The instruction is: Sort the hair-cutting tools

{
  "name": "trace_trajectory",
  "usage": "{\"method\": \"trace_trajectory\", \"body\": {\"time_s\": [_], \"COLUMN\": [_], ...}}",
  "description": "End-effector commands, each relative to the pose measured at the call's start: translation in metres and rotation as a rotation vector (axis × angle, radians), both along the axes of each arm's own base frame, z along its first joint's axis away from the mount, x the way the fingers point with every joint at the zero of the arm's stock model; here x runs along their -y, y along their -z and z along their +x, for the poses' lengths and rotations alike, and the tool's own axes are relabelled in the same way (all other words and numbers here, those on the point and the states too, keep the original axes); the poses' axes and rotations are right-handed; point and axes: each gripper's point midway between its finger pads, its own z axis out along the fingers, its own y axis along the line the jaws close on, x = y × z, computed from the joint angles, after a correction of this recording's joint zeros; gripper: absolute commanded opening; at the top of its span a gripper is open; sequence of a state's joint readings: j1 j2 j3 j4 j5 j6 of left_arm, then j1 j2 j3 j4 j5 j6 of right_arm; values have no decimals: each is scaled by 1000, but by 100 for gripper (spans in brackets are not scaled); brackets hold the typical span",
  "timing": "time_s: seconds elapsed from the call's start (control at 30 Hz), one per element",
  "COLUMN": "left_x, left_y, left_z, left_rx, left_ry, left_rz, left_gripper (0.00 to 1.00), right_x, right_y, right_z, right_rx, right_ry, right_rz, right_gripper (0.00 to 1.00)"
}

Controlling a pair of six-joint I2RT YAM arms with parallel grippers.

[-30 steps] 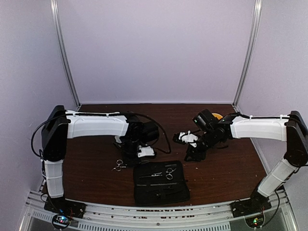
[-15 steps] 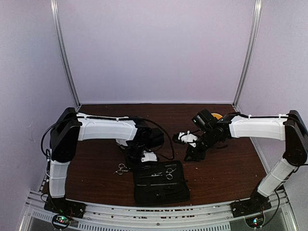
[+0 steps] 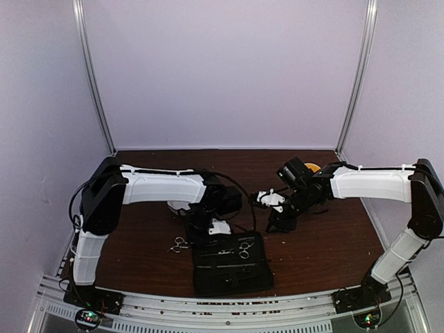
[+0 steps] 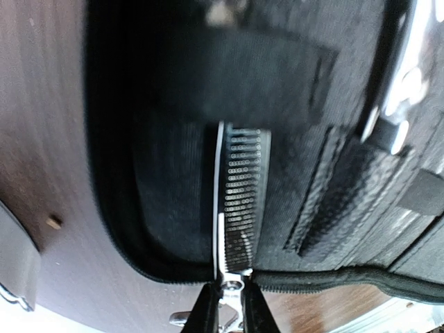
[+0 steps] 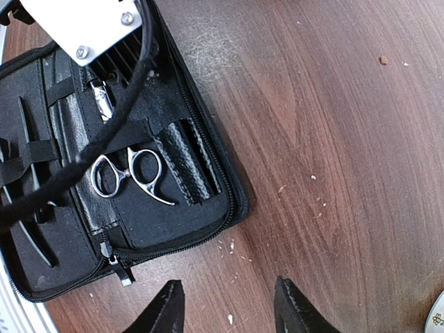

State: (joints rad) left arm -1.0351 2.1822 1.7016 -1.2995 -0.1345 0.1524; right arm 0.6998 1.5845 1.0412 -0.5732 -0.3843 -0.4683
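Note:
The ring handles of the scissors are outside the case. My left gripper will slide to the right in the top view next and push the scissors' toothed blade under the case's strap.
A flat black case [image 3: 232, 267] lies open at the table's front middle. My left gripper [image 3: 201, 233] is at its far left corner. In the left wrist view it [image 4: 232, 313] is shut on silver scissors [image 4: 241, 201] at the pivot. Their toothed blade reaches over the case fabric [image 4: 173, 194], and the ring handles [image 3: 179, 243] stay outside the case. A second pair of scissors [image 5: 128, 179] is tucked in the case [image 5: 173, 222]. Thin dark clips [image 5: 32, 173] sit under straps there. My right gripper [image 5: 229, 309] is open and empty above bare wood, right of the case [image 3: 279, 223].
A white rim [image 5: 438, 316] shows at the right wrist view's bottom right corner. An orange object [image 3: 313, 167] sits behind the right arm. The left arm's black cable [image 5: 104, 139] hangs over the case. Metal rails [image 3: 229, 305] edge the table front.
My left gripper has moved right and slightly nearer, up to the case's corner, and the scissors' ring handles shifted the same way. The right arm has not moved.

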Motion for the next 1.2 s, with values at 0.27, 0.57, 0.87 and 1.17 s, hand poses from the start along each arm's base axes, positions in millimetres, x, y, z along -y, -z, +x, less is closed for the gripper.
{"method": "trace_trajectory", "body": {"time_s": [0.27,0.57,0.87,1.17], "left_x": [50,64,92,111], "left_y": [-2,4,3,7], "left_z": [11,13,14,14], "left_rx": [11,13,10,8], "left_ry": [92,114,107,82], "left_rz": [-74,-89,-213,-297], "left_gripper": [6,7,9,9], "right_x": [-1,1,1,2], "right_y": [-11,-12,-13,-12], "right_z": [5,6,7,8], "right_rx": [30,37,44,46], "right_ry": [-5,0,4,7], "right_rz": [7,4,3,-1], "right_gripper": [45,45,45,45]}}
